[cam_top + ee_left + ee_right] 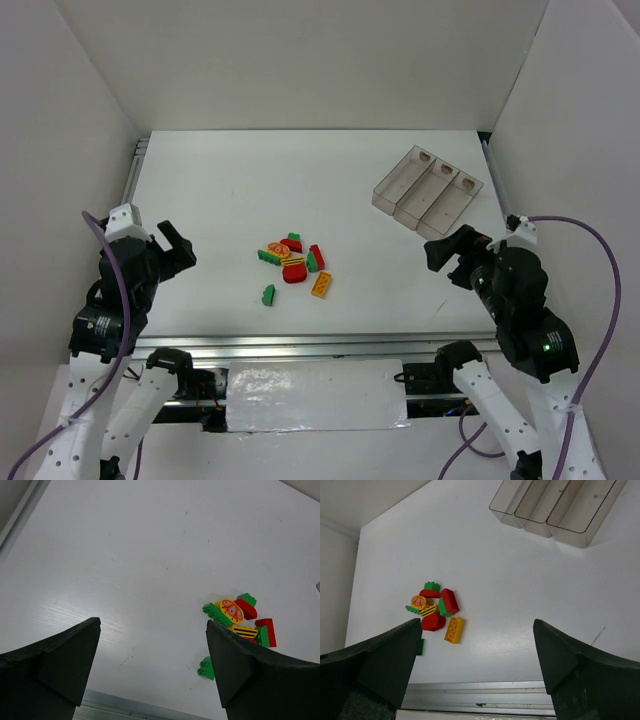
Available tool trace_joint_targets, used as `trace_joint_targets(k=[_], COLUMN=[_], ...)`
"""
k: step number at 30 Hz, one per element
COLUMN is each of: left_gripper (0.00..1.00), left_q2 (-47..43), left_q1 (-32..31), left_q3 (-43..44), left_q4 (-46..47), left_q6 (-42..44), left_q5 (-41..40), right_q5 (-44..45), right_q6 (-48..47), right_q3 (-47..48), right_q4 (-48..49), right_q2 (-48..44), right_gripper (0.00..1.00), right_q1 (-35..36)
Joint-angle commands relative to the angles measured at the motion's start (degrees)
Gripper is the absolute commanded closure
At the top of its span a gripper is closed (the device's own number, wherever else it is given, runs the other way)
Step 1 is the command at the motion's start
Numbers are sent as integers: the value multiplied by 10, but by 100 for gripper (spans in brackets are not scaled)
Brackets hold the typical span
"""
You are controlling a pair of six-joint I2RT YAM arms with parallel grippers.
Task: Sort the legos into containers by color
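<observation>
My right gripper goes to the left in the top view and down around the yellow brick's middle (321, 285) (454, 630) next, as that brick lies clear of the heap.
The legos (296, 262) lie in a small heap of red, green and yellow pieces at the table's middle; one green brick (268, 294) sits apart in front of them. The left wrist view shows the heap (239, 619) at right, and the right wrist view has it (436, 611) at left with a yellow brick (453, 629) beside it. The containers (428, 188), a smoky clear tray of three narrow compartments, stand at the back right (560, 507). My left gripper (168, 251) hangs open over the table's left part. My right gripper (452, 256) is open in front of the tray. Neither holds anything.
White walls close the table in on the left, back and right. A metal rail (300, 347) runs along the near edge, seen also as a rail (480, 700) under my right gripper. A white sheet (315, 395) lies between the arm bases.
</observation>
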Motion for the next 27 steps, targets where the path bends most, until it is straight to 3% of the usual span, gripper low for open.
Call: trace_joint_targets(k=[1,8,11,13,16,21,27], left_gripper=[0,0,0,0,1,0,0], left_q2=[1,6,10,11,12,16,14], left_q1=[-2,-2,-2,-1,-1,-1,-1], left_q3=[-2,-4,-3,-2,-4,-5,-6], left_q4=[18,21,21,21,22,25,29], left_q6=[-7,-5,-4,-2,0,7,9], left_q5=[-1,12,13,15,18,30,37], right_q5=[8,-55,32,91,180,245,195], right_q6=[1,54,131,168,221,271,263], right_q3=[17,-29,-62,-55,-23,51,105], right_q4=[-12,61,103,112,115,97,147], right_q2=[31,76,140,216,335,533,677], right_gripper=[0,0,0,0,0,0,4], right_q1=[-4,16,131,238,328,379,398])
